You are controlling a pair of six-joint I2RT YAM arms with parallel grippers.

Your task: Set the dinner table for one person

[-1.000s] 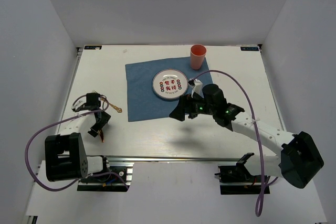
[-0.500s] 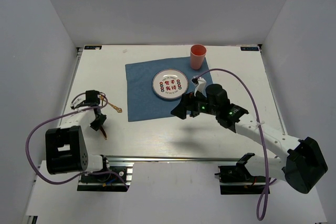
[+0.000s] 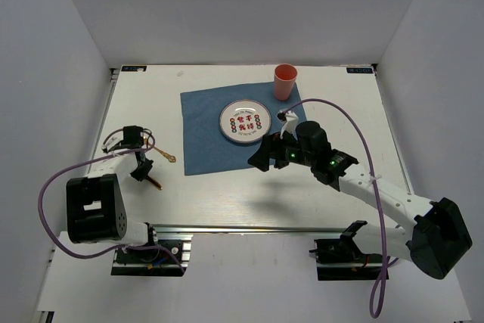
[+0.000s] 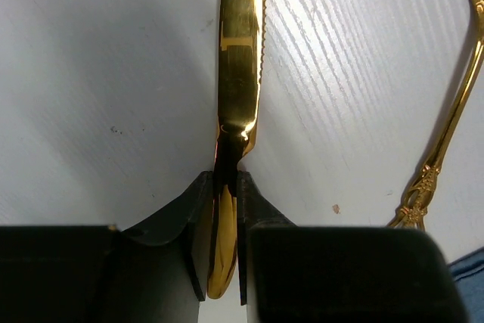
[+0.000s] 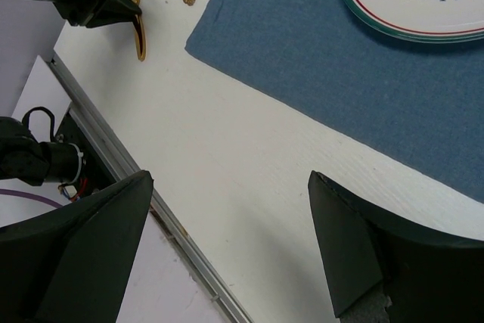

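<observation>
I should next release the knife [image 3: 153,182] from my left gripper on the piece of cloth by the cup, past the plate, farther right in the top view.
My left gripper [image 4: 224,187] is shut on the handle of a gold knife [image 4: 239,73], whose serrated blade points away over the white dinner table [image 3: 227,194]. From above, this gripper [image 3: 142,172] is at the left side with the knife [image 3: 153,182] sticking out toward the front. A second gold utensil [image 4: 446,111] with an ornate handle lies just right of it [image 3: 162,155]. My right gripper [image 5: 231,179] hangs open and empty above the table, at the near edge of the blue cloth [image 3: 208,130]. On the cloth sits a round plate [image 3: 244,122] with red lettering.
A pink cup [image 3: 285,81] stands upright at the cloth's far edge. The table's metal rail [image 5: 136,187] runs along the front, well in front of my right gripper. White walls close in the left, right and back sides.
My left gripper has closed on the knife handle and turned slightly; the knife's free end has swung toward the right. The right arm shifted a little to the right, still open.
</observation>
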